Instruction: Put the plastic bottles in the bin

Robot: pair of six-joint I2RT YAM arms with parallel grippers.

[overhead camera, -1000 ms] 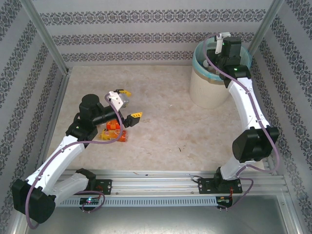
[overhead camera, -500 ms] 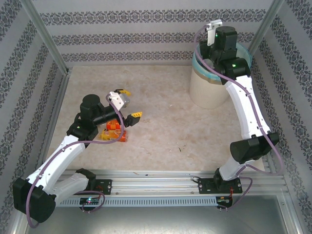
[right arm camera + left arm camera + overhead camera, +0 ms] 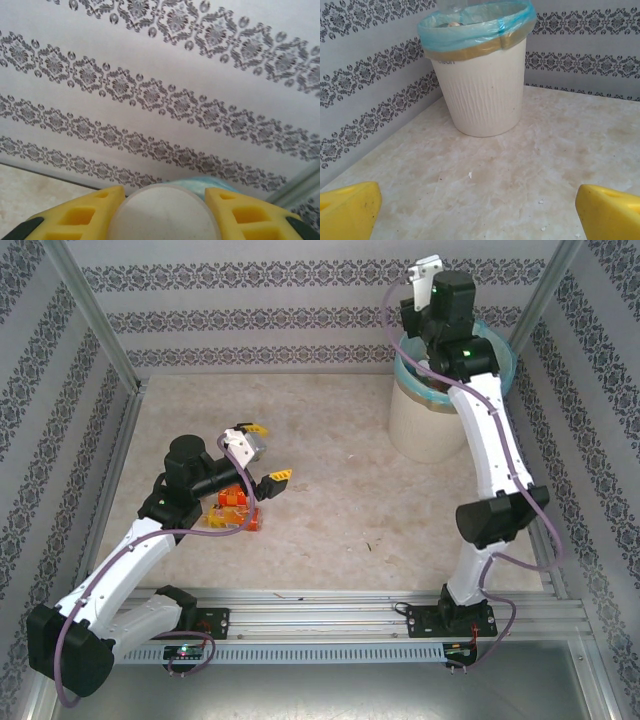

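Note:
The bottle is still above the bin's rim. My right gripper will next lower the plastic bottle (image 3: 165, 220) toward the bin's lined opening (image 3: 206, 184) below it and let go.
The bin (image 3: 420, 425) stands at the back right, cream-white with a blue liner, and in the left wrist view the bin (image 3: 480, 85) is seen across the table. My right gripper (image 3: 165, 194) is shut on a plastic bottle (image 3: 165, 220), whose round whitish end sits between the yellow fingers. It is held high by the bin's rim, the liner (image 3: 212, 182) just behind it. A clear bottle (image 3: 455, 5) shows above the bin's mouth. My left gripper (image 3: 265, 453) is open and empty (image 3: 480, 220), just above orange-labelled bottles (image 3: 237, 512) that lie half hidden under the arm.
Patterned walls close in the back and both sides, and a metal post (image 3: 95, 325) stands at the left. The bin sits close to the back right corner. A rail (image 3: 320, 615) with both arm bases runs along the near edge.
My right arm has risen and swung toward the back left over the bin's rim, bottle still in its grip. The left arm has not moved.

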